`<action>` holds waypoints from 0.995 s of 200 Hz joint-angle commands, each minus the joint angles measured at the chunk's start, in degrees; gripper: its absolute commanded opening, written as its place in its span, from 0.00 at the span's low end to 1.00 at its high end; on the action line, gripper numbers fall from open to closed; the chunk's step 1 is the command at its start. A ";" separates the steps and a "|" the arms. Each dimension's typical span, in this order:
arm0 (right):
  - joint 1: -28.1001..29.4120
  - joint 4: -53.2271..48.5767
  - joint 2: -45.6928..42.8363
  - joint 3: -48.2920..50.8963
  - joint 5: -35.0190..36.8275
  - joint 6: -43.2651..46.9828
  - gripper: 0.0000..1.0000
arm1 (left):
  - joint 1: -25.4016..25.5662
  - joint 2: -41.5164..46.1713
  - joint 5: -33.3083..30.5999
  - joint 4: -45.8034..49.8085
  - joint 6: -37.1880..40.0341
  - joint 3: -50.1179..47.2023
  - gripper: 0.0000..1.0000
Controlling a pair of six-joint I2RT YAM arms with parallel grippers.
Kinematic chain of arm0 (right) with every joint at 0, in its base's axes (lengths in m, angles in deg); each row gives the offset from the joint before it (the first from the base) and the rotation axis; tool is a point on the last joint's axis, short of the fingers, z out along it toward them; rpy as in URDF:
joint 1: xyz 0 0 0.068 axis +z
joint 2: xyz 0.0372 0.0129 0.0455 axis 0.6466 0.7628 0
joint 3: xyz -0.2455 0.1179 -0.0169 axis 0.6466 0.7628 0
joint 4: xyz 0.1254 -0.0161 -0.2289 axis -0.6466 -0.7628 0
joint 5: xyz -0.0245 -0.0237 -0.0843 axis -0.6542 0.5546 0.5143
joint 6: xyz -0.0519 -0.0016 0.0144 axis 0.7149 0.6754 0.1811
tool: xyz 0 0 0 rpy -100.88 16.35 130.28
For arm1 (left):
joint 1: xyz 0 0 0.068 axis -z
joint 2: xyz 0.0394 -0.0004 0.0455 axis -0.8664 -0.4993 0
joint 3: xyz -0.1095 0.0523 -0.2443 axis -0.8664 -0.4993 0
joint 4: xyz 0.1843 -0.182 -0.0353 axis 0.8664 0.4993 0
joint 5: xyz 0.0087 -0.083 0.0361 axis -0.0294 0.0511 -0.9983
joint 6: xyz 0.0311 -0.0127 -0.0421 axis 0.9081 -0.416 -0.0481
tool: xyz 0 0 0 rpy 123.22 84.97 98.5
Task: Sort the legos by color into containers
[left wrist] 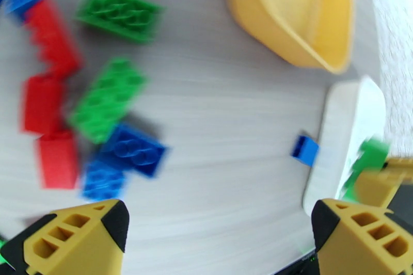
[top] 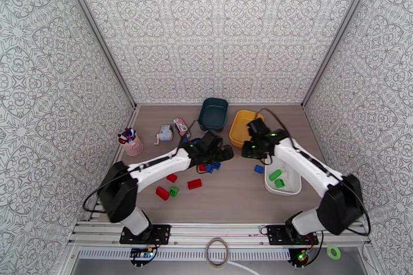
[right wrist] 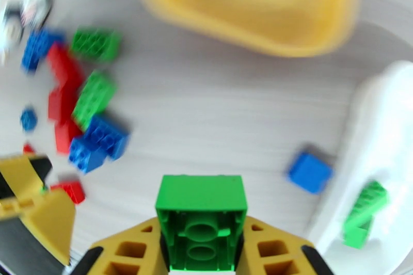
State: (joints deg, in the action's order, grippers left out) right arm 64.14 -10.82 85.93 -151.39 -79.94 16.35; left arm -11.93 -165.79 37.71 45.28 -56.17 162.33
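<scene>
The robot's right gripper will next carry this lego back over the matching green legos and let it go, since their white tray is on the far side of the lone blue lego (top: pixel 258 168) from the gripper.
My right gripper (right wrist: pixel 201 242) is shut on a green lego (right wrist: pixel 201 216), held above the table between the yellow container (right wrist: pixel 253 2) and the white tray (right wrist: pixel 384 126). Two green legos (top: pixel 277 178) lie in that tray (top: pixel 294 188). My left gripper (left wrist: pixel 217 240) hangs open over a mixed pile of legos: green (left wrist: pixel 106 100), red (left wrist: pixel 51 44) and blue (left wrist: pixel 135 149). From above, both grippers, left (top: pixel 223 155) and right (top: pixel 254 148), sit close together at mid-table. A lone blue lego (top: pixel 258 168) lies beside the tray. The dark teal container (top: pixel 214 113) stands at the back.
Loose red legos (top: pixel 194 183) and a green one (top: pixel 174 191) lie nearer the left arm's base. A pink cup of pens (top: pixel 131 143), a small white gadget (top: pixel 165 132) and a striped packet (top: pixel 180 125) stand at the back left. Patterned walls enclose the table.
</scene>
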 commanded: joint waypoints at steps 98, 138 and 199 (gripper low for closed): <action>-28.27 -3.47 -10.20 19.95 -2.79 -1.51 0.25 | 7.64 -14.74 -1.90 15.24 14.39 23.11 0.99; -29.18 -2.34 -9.18 20.77 -3.28 -2.82 0.41 | 6.13 -9.27 -4.91 14.65 11.38 17.09 0.99; -28.93 -1.74 -11.80 18.70 -6.36 -1.92 0.59 | 3.38 1.36 -10.58 15.52 6.31 6.13 0.98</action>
State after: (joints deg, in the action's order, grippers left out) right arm 35.40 -13.64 76.00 -131.43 -83.68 14.05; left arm -7.42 -169.11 30.89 59.18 -46.68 171.90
